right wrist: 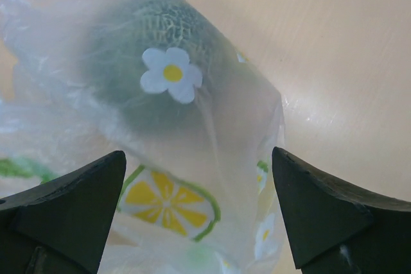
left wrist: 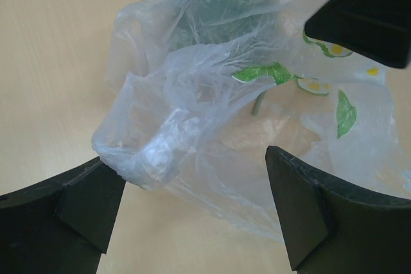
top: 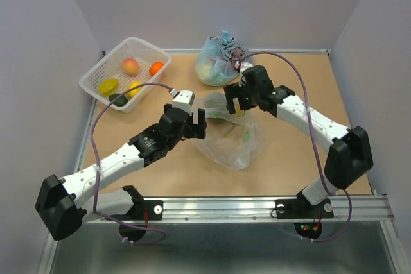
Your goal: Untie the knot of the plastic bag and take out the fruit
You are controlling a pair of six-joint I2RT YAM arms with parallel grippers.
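My right gripper should move down a little and close on the bag's fold with the yellow citrus slice [top: 238,112] [right wrist: 183,200], because the fold is below the gripper, between its open fingers.
The see-through plastic bag [top: 234,136] with yellow-green prints lies crumpled mid-table. The round green melon [right wrist: 160,36] shows through its plastic, and also in the left wrist view [left wrist: 218,11]. My right gripper [top: 236,102] is open, its jaws [right wrist: 199,171] on either side of the bag's melon end. My left gripper [top: 194,125] is open at the bag's left edge, with loose plastic [left wrist: 192,145] between its jaws. The peach [top: 130,65], orange [top: 156,68], two lemons [top: 108,85] and a dark green fruit [top: 117,99] lie in the white basket [top: 146,49].
A knotted light-blue bag with black cartoon print [top: 218,61] stands at the back centre, just behind my right gripper. The basket sits at the back left by the wall. A right finger [left wrist: 366,17] shows in the left wrist view.
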